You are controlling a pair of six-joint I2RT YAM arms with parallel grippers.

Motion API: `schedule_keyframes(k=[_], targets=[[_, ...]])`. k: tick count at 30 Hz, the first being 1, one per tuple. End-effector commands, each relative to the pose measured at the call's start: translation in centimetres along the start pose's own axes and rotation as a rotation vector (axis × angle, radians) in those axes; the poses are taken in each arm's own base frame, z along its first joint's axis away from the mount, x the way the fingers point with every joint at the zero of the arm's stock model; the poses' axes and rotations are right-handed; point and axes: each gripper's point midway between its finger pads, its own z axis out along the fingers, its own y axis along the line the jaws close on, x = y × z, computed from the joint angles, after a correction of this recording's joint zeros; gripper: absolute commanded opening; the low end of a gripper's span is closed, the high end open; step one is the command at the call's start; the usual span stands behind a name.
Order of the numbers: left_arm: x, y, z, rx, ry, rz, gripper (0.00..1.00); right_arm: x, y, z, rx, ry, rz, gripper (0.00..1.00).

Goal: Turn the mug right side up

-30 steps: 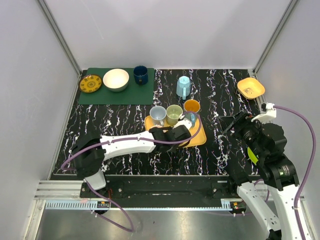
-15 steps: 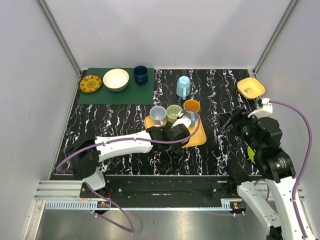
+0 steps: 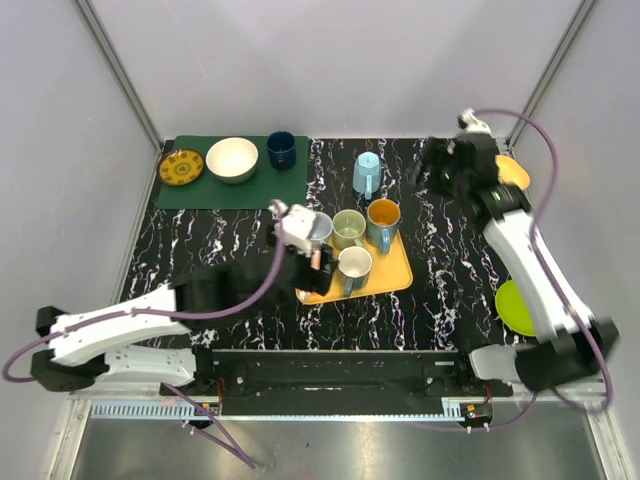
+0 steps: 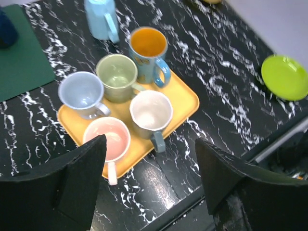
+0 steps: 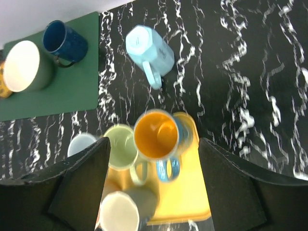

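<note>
My right gripper should next go down and to the left in the top view and close on the light blue mug's handle, as it juts toward the tray [image 3: 395, 272].
The light blue mug [image 3: 367, 173] stands upside down on the black marbled table behind the yellow tray [image 3: 395, 272]; it also shows in the right wrist view as the light blue mug [image 5: 149, 50], base up and handle toward the tray. My right gripper [image 3: 441, 166] hangs open, high over the back of the table and to the right of this mug, holding nothing [image 5: 154, 144]. My left gripper [image 3: 308, 268] is open and empty above the tray's left front corner [image 4: 150, 159].
Several upright mugs fill the tray: grey-white [image 4: 151, 113], pink [image 4: 107, 139], green [image 4: 117, 76], pale blue [image 4: 82, 94], orange-lined blue [image 4: 148, 48]. A green mat [image 3: 250, 190] holds a yellow plate, white bowl and dark blue mug [image 3: 281, 150]. An orange bowl [image 3: 513, 172] and lime plate [image 3: 515, 308] lie right.
My left gripper opened, left the grey-white mug upright on the tray, and pulled back to the left. My right arm swung from the front right up to the back, near the light blue mug.
</note>
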Motion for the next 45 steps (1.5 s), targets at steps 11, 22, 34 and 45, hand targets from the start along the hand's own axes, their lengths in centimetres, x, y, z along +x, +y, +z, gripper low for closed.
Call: schedule_keyframes(k=[11,22,34,45], targets=[[0.0,5.7,-2.8,-0.073,-0.266,-0.138,0.77,-0.6,4.1,20.0,-0.01,0.18,-0.238,0.78],[2.1,6.5,-2.1,-0.105,-0.243,-0.137,0.78,5.8,4.6,25.6,-0.007,0.332,-0.392,0.75],[3.3,7.1,-2.1,-0.116,-0.232,-0.148,0.78,9.0,2.3,28.5,0.101,0.376,-0.414,0.68],[3.2,7.6,-2.0,-0.143,-0.235,-0.125,0.78,9.6,1.6,30.3,0.14,0.367,-0.408,0.49]])
